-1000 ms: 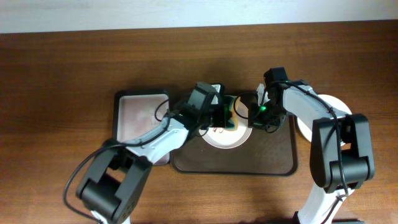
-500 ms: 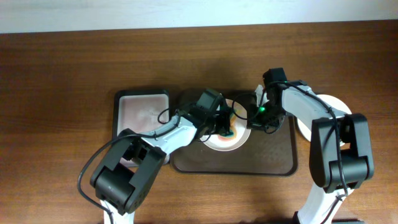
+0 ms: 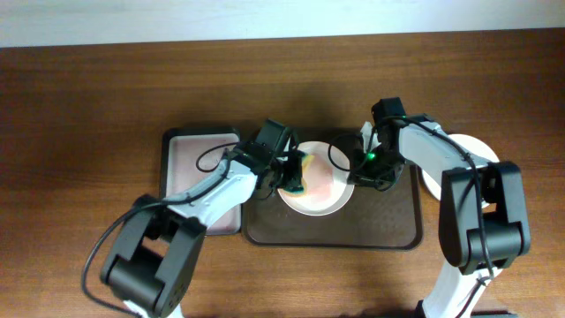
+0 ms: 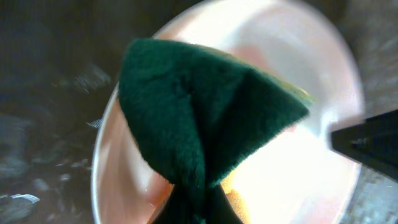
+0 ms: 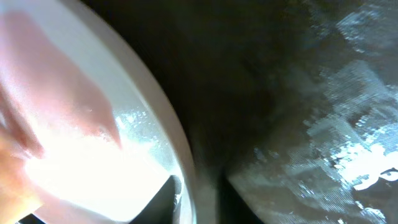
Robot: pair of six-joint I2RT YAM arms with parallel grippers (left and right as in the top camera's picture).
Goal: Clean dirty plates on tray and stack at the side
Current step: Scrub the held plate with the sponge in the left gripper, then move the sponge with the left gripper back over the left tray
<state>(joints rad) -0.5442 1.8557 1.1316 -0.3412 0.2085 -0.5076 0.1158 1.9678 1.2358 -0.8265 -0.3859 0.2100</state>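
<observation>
I should next bring the sponge over in my left gripper, to the gripper's left in the overhead view, and release it on the smaller tray's empty pinkish lining.
A white plate [image 3: 322, 187] lies on the large dark brown tray [image 3: 393, 230]. My left gripper [image 3: 293, 172] is shut on a green and yellow sponge [image 3: 297, 176] and holds it just above the plate's left part; in the left wrist view the sponge [image 4: 199, 124] covers much of the plate [image 4: 311, 174]. My right gripper [image 3: 357, 166] is shut on the plate's right rim [image 5: 180, 168], one finger on each side of it. Another white plate [image 3: 468, 159] sits on the table at the right, half hidden by the right arm. The mint plate is not seen.
A smaller dark tray with pinkish lining [image 3: 190, 159] lies left of the large tray, partly under the left arm. Brown table top lies all around, with a pale wall edge at the back.
My left gripper has moved the sponge from the plate's middle-right over to its left side. The right gripper has stayed on the plate's rim.
</observation>
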